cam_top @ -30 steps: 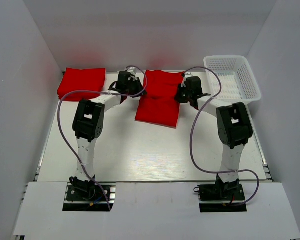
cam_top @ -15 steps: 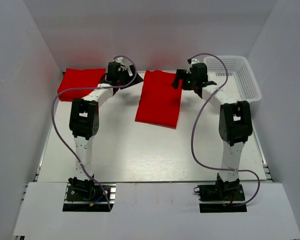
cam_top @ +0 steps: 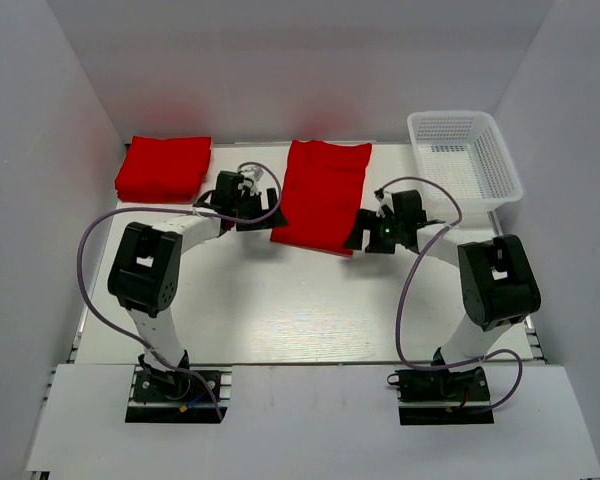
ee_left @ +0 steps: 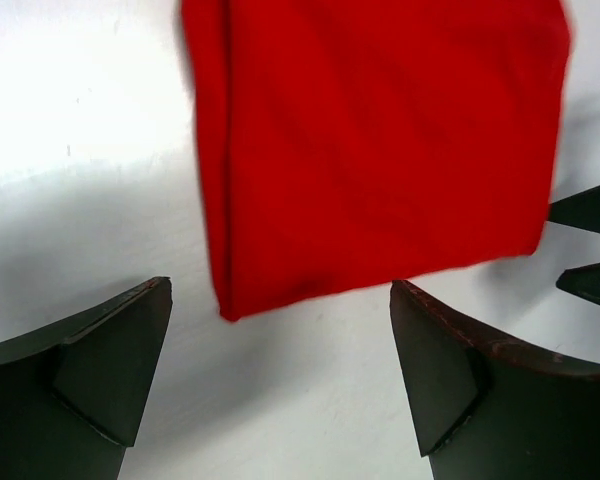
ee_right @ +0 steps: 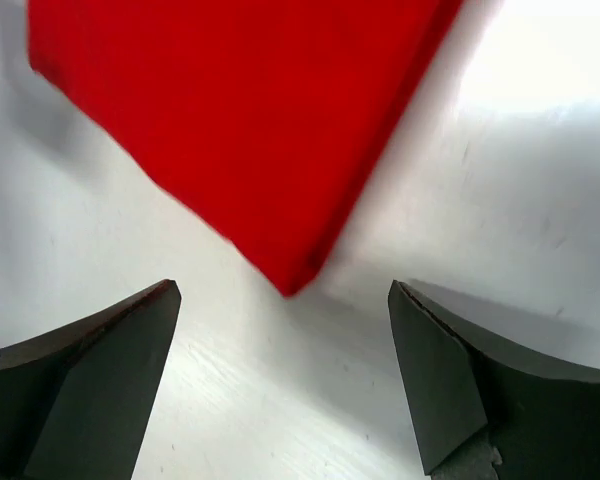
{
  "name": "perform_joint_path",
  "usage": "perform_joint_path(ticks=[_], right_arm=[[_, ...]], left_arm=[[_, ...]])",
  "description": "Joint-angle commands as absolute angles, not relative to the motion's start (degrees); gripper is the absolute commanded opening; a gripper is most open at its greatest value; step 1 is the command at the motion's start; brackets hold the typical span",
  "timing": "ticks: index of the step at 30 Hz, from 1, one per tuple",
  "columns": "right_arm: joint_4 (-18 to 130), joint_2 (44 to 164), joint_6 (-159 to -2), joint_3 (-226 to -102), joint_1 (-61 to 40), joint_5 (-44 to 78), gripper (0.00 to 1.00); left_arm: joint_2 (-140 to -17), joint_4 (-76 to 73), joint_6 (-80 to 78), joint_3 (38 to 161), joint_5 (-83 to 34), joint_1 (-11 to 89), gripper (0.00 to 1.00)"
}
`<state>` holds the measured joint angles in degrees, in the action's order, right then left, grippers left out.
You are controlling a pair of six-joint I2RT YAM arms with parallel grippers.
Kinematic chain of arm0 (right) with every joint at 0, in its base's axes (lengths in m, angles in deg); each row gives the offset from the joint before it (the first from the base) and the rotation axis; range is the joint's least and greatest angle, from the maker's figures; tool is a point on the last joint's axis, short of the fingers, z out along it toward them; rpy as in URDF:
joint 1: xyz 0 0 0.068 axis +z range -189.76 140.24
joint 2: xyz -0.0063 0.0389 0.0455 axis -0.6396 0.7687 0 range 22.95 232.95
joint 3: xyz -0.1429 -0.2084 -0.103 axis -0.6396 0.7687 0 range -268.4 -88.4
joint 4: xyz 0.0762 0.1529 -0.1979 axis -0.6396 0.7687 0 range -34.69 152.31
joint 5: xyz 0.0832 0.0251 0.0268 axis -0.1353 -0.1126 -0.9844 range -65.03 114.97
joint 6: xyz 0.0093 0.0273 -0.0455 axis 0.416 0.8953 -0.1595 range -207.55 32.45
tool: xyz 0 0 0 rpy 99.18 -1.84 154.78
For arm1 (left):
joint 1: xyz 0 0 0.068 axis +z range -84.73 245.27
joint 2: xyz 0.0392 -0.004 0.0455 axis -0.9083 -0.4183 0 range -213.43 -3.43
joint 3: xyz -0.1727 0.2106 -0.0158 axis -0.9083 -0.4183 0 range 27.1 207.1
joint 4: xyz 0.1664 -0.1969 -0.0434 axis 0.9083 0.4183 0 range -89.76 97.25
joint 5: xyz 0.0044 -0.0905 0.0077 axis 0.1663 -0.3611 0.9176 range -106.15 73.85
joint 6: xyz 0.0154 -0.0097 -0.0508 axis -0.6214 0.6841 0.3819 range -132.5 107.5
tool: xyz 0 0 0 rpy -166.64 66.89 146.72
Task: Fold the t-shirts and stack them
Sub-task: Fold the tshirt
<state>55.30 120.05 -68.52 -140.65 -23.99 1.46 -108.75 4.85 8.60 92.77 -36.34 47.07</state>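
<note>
My left gripper will next go down onto the t-shirt's near corner on the stack's side and close, because that corner is below its spread fingers.
One red t-shirt [cam_top: 322, 195] lies flat on the table [cam_top: 280, 300] as a long folded rectangle, in the middle at the back. My left gripper [cam_top: 265, 212] stands open just off its near left corner, touching nothing. In the left wrist view the t-shirt [ee_left: 380, 150] lies ahead of the gripper [ee_left: 280, 350]. My right gripper [cam_top: 358, 238] is open beside the near right corner. The t-shirt's corner [ee_right: 240, 120] points between its spread fingers [ee_right: 460, 380], which hold nothing. A stack of folded red t-shirts [cam_top: 163, 167] rests at the back left.
A white mesh basket [cam_top: 467, 155] stands at the back right. White walls enclose the table on three sides. The right gripper's fingertips [ee_left: 590, 210] show at the right edge of the left wrist view.
Both grippers have opened and let go of the t-shirt's far end. The arms have drawn back from there to its near corners. The t-shirt now lies smooth and flat.
</note>
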Motion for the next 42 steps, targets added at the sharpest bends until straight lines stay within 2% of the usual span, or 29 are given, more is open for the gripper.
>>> perform_joint_path(ticks=[1,13,16,17,19,20,21,22,23,24,31,37,42], right_arm=[[50.75,118.49,-67.16,-138.94,-24.03,-2.8,0.9],[48.98,125.69,-65.67,-139.38,-22.98,-5.78,0.9],[48.54,127.36,-65.49,-139.55,-22.89,-5.88,0.9],[48.1,127.72,-65.49,-139.72,-22.63,-5.79,0.87],[47.66,129.12,-65.23,-140.16,-22.45,-5.88,0.81],[46.7,129.39,-64.97,-140.43,-22.45,-5.79,0.68],[46.43,130.0,-64.7,-140.52,-22.45,-5.79,0.52],[46.0,130.35,-64.44,-140.95,-22.45,-5.97,0.32],[46.08,130.18,-64.09,-140.87,-22.45,-6.05,0.17],[46.43,129.83,-64.08,-140.78,-22.71,-5.79,0.0],[51.08,120.0,-65.4,-135.34,-22.1,-3.51,0.0],[66.53,103.66,-66.28,-126.91,-20.08,-3.33,0.0],[77.53,90.81,-65.76,-125.84,-18.76,-3.15,0.0]], left_arm=[[-106.87,4.11,6.05,91.62,-37.77,46.73,1.0],[-114.53,4.11,4.46,92.06,-39.53,45.58,1.0],[-115.58,4.11,4.46,91.01,-39.53,45.06,0.82],[-116.1,4.11,4.46,91.0,-39.53,45.06,0.64],[-116.89,4.72,4.46,91.0,-40.84,45.06,0.46],[-117.42,4.73,4.46,91.0,-41.46,45.06,0.38],[-117.43,4.73,4.46,91.0,-42.68,45.06,0.2],[-117.43,4.73,4.46,91.0,-43.39,44.53,0.12],[-116.9,4.12,4.46,90.22,-43.4,44.53,0.03],[-115.85,4.11,4.98,90.21,-44.01,44.53,0.0],[-103.66,4.02,7.79,82.13,-46.12,44.01,0.0],[-90.46,11.66,12.0,73.61,-49.46,41.2,0.0],[-76.5,18.08,14.91,69.38,-50.52,39.44,0.02]])
